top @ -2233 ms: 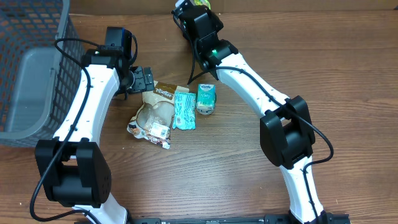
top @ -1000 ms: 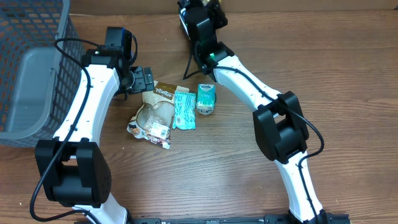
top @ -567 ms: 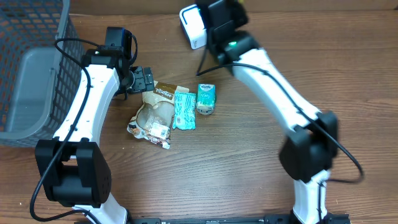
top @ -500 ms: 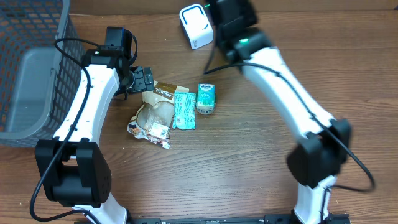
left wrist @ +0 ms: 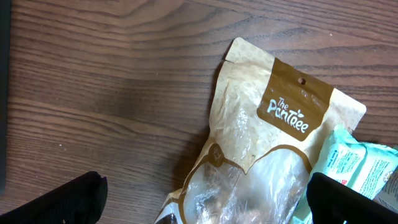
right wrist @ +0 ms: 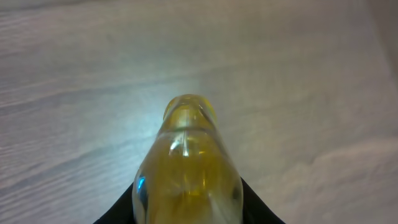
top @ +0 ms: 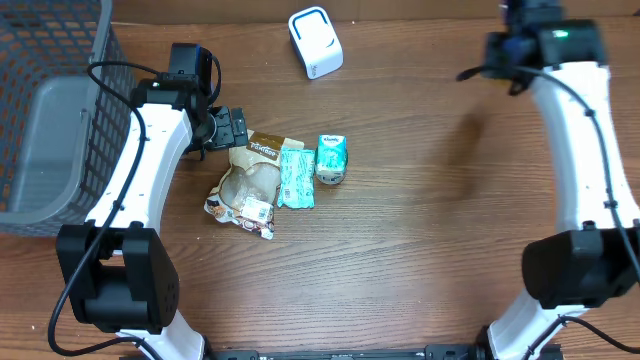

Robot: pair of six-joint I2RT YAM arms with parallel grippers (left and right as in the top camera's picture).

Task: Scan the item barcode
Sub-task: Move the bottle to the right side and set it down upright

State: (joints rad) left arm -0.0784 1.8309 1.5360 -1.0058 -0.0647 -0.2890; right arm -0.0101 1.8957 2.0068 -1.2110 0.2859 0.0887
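Note:
The right gripper moves down and back onto the bare wood at the right [top: 477,142] in the overhead view next, because that part of the table is clear of items.
My right gripper [right wrist: 186,208] is shut on a clear bottle of yellow liquid [right wrist: 186,162], which fills the lower middle of the right wrist view and blurs against the wooden table. From overhead, this gripper [top: 515,22] is at the table's far right back edge, well away from the white barcode scanner [top: 315,42]; the bottle is hidden there. My left gripper [top: 226,128] hangs open over the top of a brown-and-clear snack bag [left wrist: 261,143], with its fingertips [left wrist: 68,196] apart on either side of it.
Beside the snack bag [top: 248,182] lie a teal wipes packet [top: 296,175] and a small teal carton [top: 332,158]. A dark wire basket [top: 50,110] with a grey liner stands at the left edge.
The right arm has swung from over the scanner at the back middle across to the far right, carrying the bottle and uncovering the scanner. The left arm has stayed still.

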